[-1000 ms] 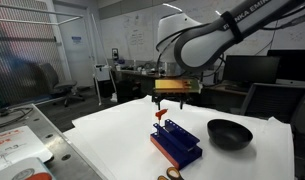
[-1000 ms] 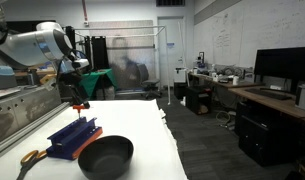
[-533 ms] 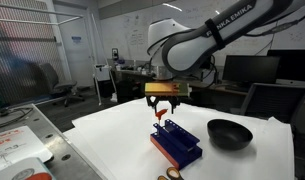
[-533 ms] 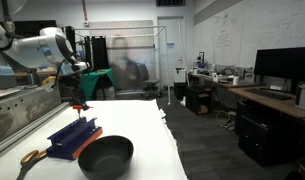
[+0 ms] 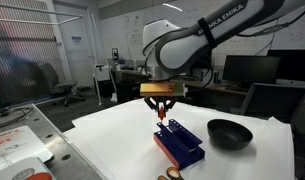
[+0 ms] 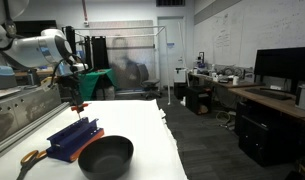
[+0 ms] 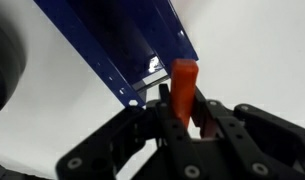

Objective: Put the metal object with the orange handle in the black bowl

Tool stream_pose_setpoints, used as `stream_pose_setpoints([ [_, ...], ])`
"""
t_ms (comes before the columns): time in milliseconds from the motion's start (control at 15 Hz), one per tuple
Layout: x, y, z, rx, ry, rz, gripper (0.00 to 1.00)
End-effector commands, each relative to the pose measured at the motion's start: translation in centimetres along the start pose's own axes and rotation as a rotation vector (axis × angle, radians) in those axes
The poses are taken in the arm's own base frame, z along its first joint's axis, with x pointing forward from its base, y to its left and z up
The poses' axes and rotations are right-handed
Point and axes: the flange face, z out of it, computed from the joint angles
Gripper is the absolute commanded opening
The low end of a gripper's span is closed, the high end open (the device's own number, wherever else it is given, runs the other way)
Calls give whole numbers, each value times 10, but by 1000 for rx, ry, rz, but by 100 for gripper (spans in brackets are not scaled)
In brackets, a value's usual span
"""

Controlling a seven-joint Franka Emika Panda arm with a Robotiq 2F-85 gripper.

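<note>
The metal object is still at the blue rack (image 5: 179, 143), so I should next raise my gripper clear, carry it across and lower it into the black bowl (image 5: 229, 133) to release.
The metal object with the orange handle (image 5: 161, 111) stands upright at the far end of the blue rack (image 5: 179, 143). My gripper (image 5: 162, 104) comes down from above and is shut on the handle. In the wrist view the orange handle (image 7: 184, 88) is pinched between the black fingers (image 7: 214, 122) of the gripper (image 7: 184, 112), with the blue rack (image 7: 122, 45) just beyond. The black bowl (image 5: 229, 133) sits on the white table beside the rack, apart from it. From the opposite side the gripper (image 6: 76, 99), the handle (image 6: 79, 105), the rack (image 6: 72, 138) and the bowl (image 6: 105, 156) all show.
A small orange-and-black tool (image 6: 30, 157) lies on the white table (image 5: 112, 140) near the rack's end. Lab desks, monitors (image 6: 282, 68) and chairs stand beyond the table edges. A cluttered side bench (image 5: 17, 145) is next to the table.
My gripper has shifted sideways over the orange handle and gone from open to shut on it. The rack and the bowl have barely moved.
</note>
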Motion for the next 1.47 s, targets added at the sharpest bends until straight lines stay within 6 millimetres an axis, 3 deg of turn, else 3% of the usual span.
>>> stream_pose_setpoints([
  [0,2,-5,-14,0,-4,8,7],
  [267,8,2,-40,27,31,1,7],
  [467,17,21,-87,55,82,5,7],
  [667,30,51,-132,-13,138,29,9],
  [800,43,78,-141,-144,138,58,8],
  [933,56,108,-139,-278,105,90,8],
  [1067,69,131,-123,-396,42,113,8],
  [1400,99,155,-47,-456,-57,133,8],
])
